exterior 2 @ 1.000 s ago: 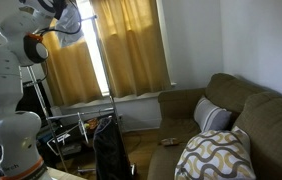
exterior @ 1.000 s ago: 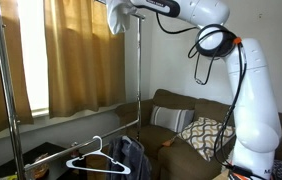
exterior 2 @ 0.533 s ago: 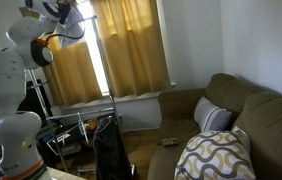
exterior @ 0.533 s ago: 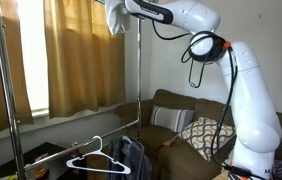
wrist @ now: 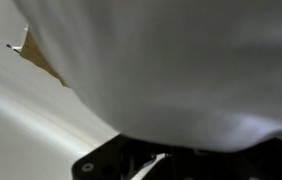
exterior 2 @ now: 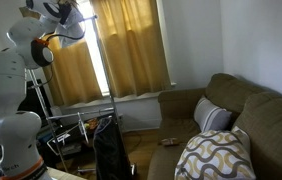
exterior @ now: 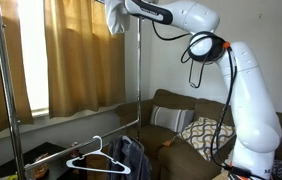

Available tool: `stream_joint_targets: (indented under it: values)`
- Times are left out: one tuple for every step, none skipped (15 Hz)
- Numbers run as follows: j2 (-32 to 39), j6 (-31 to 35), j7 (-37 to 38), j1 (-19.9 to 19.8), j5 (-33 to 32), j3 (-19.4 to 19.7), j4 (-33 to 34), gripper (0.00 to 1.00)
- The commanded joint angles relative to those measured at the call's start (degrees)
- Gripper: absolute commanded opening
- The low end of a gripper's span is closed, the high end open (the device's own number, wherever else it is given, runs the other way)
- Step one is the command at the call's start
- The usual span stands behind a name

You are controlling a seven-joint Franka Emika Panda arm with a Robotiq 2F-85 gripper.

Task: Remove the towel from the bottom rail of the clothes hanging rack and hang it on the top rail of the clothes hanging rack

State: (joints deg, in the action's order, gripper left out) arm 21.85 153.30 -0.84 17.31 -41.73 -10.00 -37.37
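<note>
The robot should move the towel (exterior: 115, 19) with its gripper outward from beside the top of the rack's upright post and a little down over the top bar, then open the gripper.
A white towel (exterior: 115, 19) hangs bunched from my gripper (exterior: 124, 10) high up, beside the top of the rack's upright post (exterior: 139, 80). In the other exterior view the towel (exterior 2: 70, 16) is at the top left, held by the gripper (exterior 2: 60, 10) in front of the curtain. In the wrist view the towel (wrist: 161, 60) fills the top and right of the picture and hides the fingertips; only the dark gripper body shows at the bottom, with pale wall and something brown at the left. The rack's lower rail (exterior: 76, 112) holds a white hanger and dark clothes. The top rail is at or above the picture edge.
A white hanger (exterior: 94, 157) and dark clothes (exterior: 129, 157) hang low on the rack. A brown sofa (exterior: 186, 125) with patterned cushions (exterior 2: 213, 152) stands behind. Yellow curtains (exterior: 76, 55) cover the window. A second rack post (exterior: 1, 90) stands at the left.
From a second ago to half a second ago the arm stretched further along the rack with the towel. Since then it has moved only a little.
</note>
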Motion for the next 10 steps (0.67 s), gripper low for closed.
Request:
stream_joint_targets:
  values:
    - [2.5, 1.0, 5.8, 0.8, -1.8, 2.3, 3.2, 0.01]
    - [2.9, 1.3, 7.5, 1.0, -2.0, 3.0, 3.7, 0.01]
    - [3.3, 1.6, 9.0, 1.1, -2.0, 3.5, 4.1, 0.01]
    - [3.5, 1.6, 10.0, 1.2, -2.0, 3.8, 4.4, 0.01]
    - [3.8, 1.3, 11.0, 1.4, -1.9, 4.0, 4.6, 0.01]
    - [3.9, 0.9, 11.8, 1.5, -1.8, 4.2, 4.6, 0.01]
    - [3.2, -1.0, 11.1, 1.4, -1.1, 3.9, 3.4, 0.01]
    - [3.3, -1.6, 11.4, 1.6, -1.2, 4.1, 3.3, 0.01]
    - [3.0, -3.2, 11.0, 1.6, -1.2, 4.1, 2.7, 0.01]
    - [3.2, -4.2, 11.2, 1.7, -1.3, 4.3, 2.7, 0.01]
